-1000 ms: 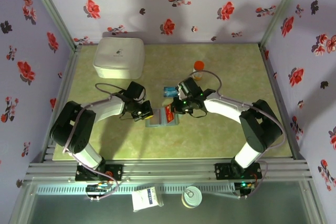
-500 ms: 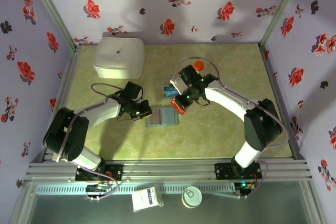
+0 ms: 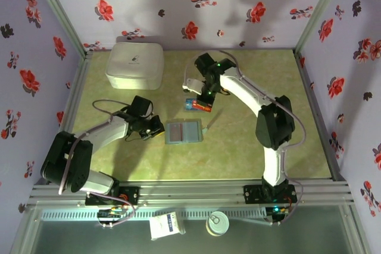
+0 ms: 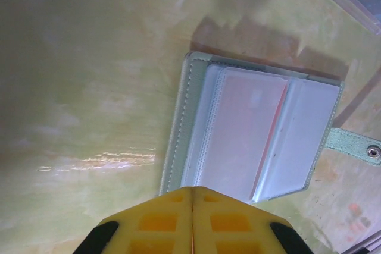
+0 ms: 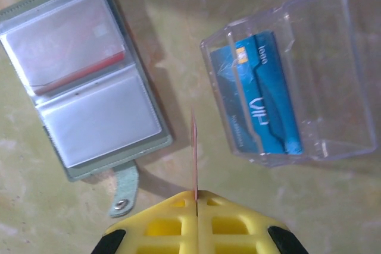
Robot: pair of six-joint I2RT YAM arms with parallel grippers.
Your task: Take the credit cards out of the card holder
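Observation:
Next, my right gripper moves outward, then lowers and releases the red credit card [image 5: 194, 153] into the tray's empty section [image 5: 327, 78], as this lies outward of and below the gripper.
The grey-blue card holder [image 3: 183, 131] lies open and flat on the table, its clear sleeves up [image 5: 83, 81] [image 4: 256, 135]. Something reddish shows through one sleeve [image 5: 71, 40]. My right gripper [image 3: 204, 100] [image 5: 194, 194] is shut on a red credit card [image 5: 194, 153], seen edge-on, and hangs over the table between the holder and a clear plastic tray [image 5: 309, 57]. The blue credit card [image 5: 262, 99] [image 3: 190, 103] lies in that tray. My left gripper [image 3: 156, 126] [image 4: 192, 191] is shut with nothing in it, at the holder's left edge.
A large white box [image 3: 135, 63] stands at the back left. The holder's snap strap [image 5: 124, 191] sticks out toward the right. Open green tabletop lies right of and in front of the holder. Floral walls enclose the table on three sides.
My right gripper has carried the red card from the holder back and up to the clear tray. My left gripper has drawn slightly left, off the holder.

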